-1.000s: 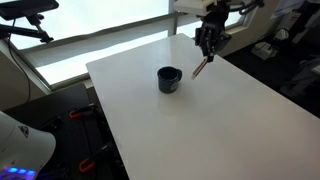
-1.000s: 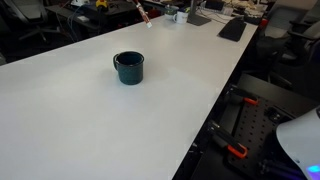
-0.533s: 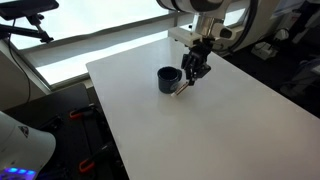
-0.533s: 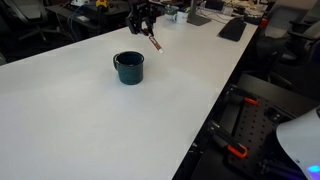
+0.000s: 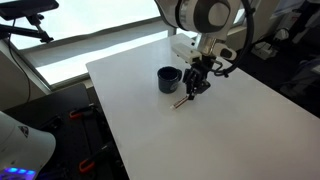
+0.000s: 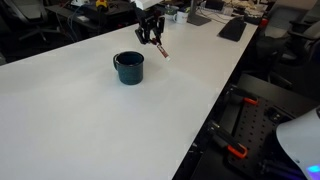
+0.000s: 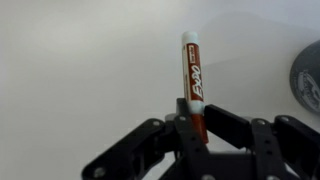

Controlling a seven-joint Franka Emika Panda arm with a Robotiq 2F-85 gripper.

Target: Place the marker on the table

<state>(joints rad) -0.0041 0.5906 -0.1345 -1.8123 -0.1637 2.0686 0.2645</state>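
I still hold the slanted marker (image 5: 184, 99) over the clear patch of tabletop, so next my gripper will go down toward the white table beside the dark cup (image 5: 169, 79).
My gripper (image 7: 193, 118) is shut on the marker (image 7: 191, 72), a reddish pen with a white tip that sticks out from between the fingers. In both exterior views the gripper (image 5: 196, 86) (image 6: 150, 32) is low over the white table (image 5: 240, 110) (image 6: 80, 110), just beside the dark cup (image 5: 169, 79) (image 6: 128, 67). The marker (image 5: 184, 99) (image 6: 161, 51) points down at a slant, its tip at or just above the tabletop. I cannot tell whether it touches.
The dark round cup also shows at the right edge of the wrist view (image 7: 306, 82). Desks with clutter stand beyond the table's far edge (image 6: 215, 15). Floor and equipment lie past the table's side edge (image 6: 250, 120).
The gripper has come down and along the table with the marker, from high beyond the cup to low beside it. The marker's tip is now near the tabletop.
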